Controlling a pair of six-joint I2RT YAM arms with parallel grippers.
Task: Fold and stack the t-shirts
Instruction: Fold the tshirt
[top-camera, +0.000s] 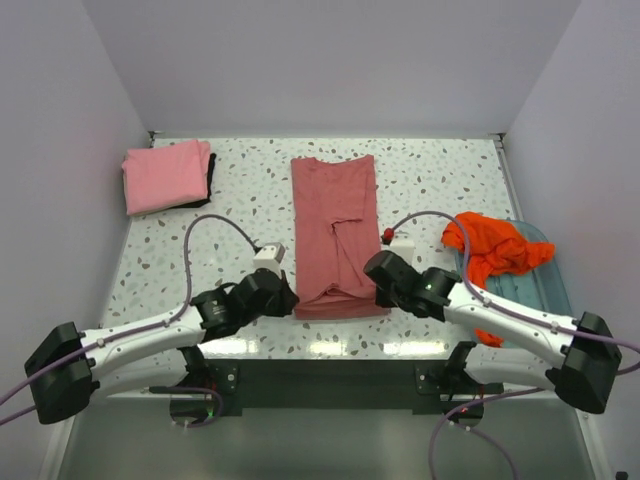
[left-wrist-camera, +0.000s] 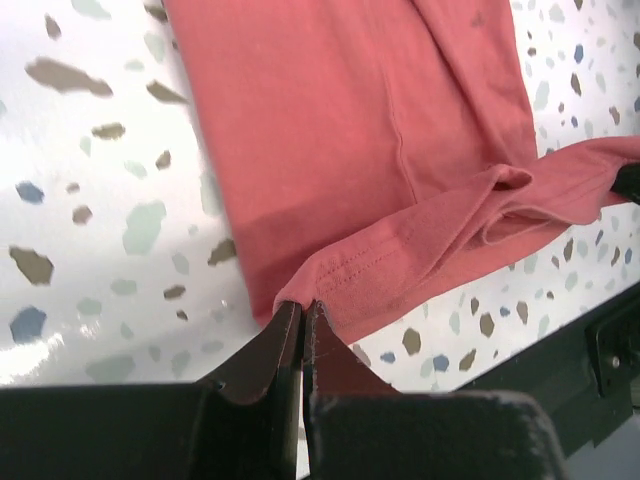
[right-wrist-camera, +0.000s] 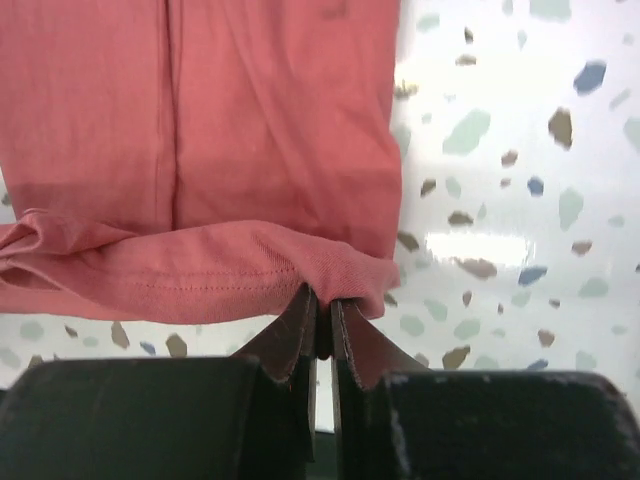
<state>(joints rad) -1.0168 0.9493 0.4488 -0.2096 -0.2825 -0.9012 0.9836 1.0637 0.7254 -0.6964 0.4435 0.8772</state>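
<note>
My right gripper should next move outward along the shirt's long edge toward its middle (top-camera: 376, 232), as both hem corners are held. Then it should open.
The dusty rose-red t-shirt (top-camera: 335, 225) lies as a long narrow strip down the table's middle, sleeves folded in. My left gripper (top-camera: 290, 300) is shut on its near left hem corner (left-wrist-camera: 330, 275). My right gripper (top-camera: 377, 285) is shut on its near right hem corner (right-wrist-camera: 340, 265). Both corners are lifted slightly and the hem (right-wrist-camera: 150, 275) is rolled up off the table. The lighter pink t-shirt (top-camera: 165, 175) lies folded at the far left. The bright orange t-shirt (top-camera: 492, 245) is crumpled at the right, on the tray.
A pale blue see-through tray (top-camera: 545, 275) sits at the right edge under the orange shirt. A dark cloth edge (top-camera: 211, 175) peeks out beside the pink shirt. White walls enclose the speckled table (top-camera: 440, 180). The dark front edge (left-wrist-camera: 560, 345) runs just below the hem.
</note>
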